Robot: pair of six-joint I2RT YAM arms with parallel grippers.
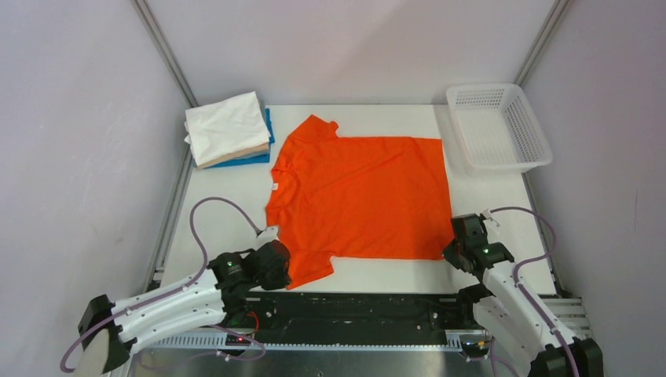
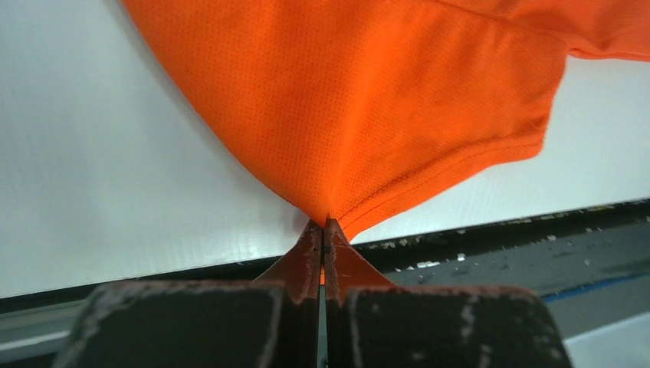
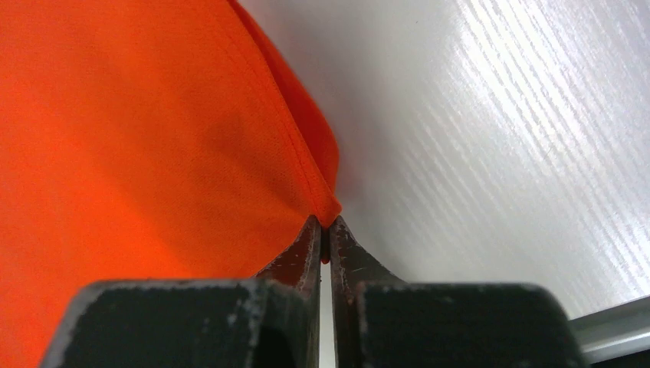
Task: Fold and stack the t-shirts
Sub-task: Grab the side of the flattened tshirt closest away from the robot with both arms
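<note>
The shirt is lying spread flat, so its near hem corner in my right gripper should next move outward over the orange t-shirt [image 1: 361,196] and be let go on the hem's middle [image 1: 443,193].
The orange t-shirt [image 1: 361,196] lies spread flat on the white table, collar to the left, hem to the right. My left gripper [image 1: 276,259] is shut on its near sleeve; the left wrist view shows the sleeve cloth [image 2: 368,107] pinched between the closed tips [image 2: 323,226]. My right gripper [image 1: 463,236] is shut on the near hem corner; the right wrist view shows the corner [image 3: 326,201] caught between the closed tips [image 3: 325,224]. A pile of folded shirts [image 1: 229,129], white on top, beige and blue beneath, sits at the far left.
A white mesh basket [image 1: 496,126] stands at the far right corner. The table's near edge and a black rail [image 1: 353,310] run just behind both grippers. Frame posts rise at the far corners.
</note>
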